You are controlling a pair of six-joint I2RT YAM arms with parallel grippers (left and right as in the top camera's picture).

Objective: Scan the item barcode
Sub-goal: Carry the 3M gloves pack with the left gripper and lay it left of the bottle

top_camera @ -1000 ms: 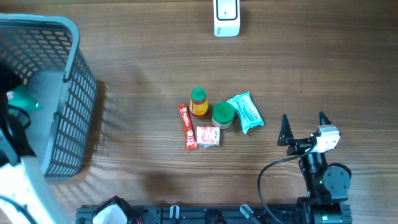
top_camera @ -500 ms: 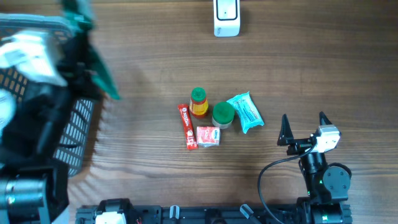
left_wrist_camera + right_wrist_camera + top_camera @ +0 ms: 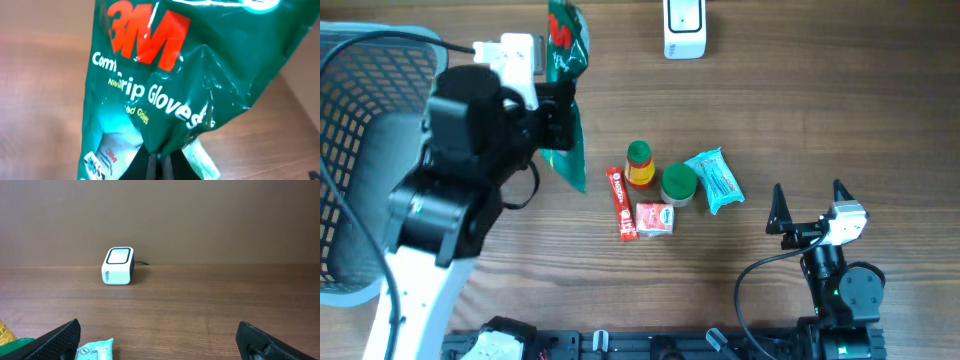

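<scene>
My left gripper moves down toward the tabletop [image 3: 599, 160] beside the yellow bottle next and releases there, since the green gloves bag still hangs above the table.
A green 3M gloves bag [image 3: 565, 100] hangs above the table, left of the item cluster; my left gripper [image 3: 556, 98] is shut on it. In the left wrist view the bag [image 3: 165, 75] fills much of the frame, and the left gripper [image 3: 162, 162] pinches its crumpled middle between closed fingers. No barcode shows on the bag. The white scanner [image 3: 684, 28] stands at the table's far edge, to the right of the bag, and shows in the right wrist view as the scanner [image 3: 118, 266]. My right gripper [image 3: 809, 195] rests open at the near right, and the right gripper [image 3: 160, 345] holds nothing.
A grey mesh basket [image 3: 360, 60] stands at the left. In the middle lie a red stick packet [image 3: 621, 203], a yellow bottle with a green cap [image 3: 639, 165], a green-lidded jar [image 3: 678, 184], a teal wipes packet [image 3: 716, 180] and a small red-and-white box [image 3: 655, 218].
My left arm has come up out of the basket and swung right over the table, carrying the green bag toward the scanner side. The right arm has not moved.
</scene>
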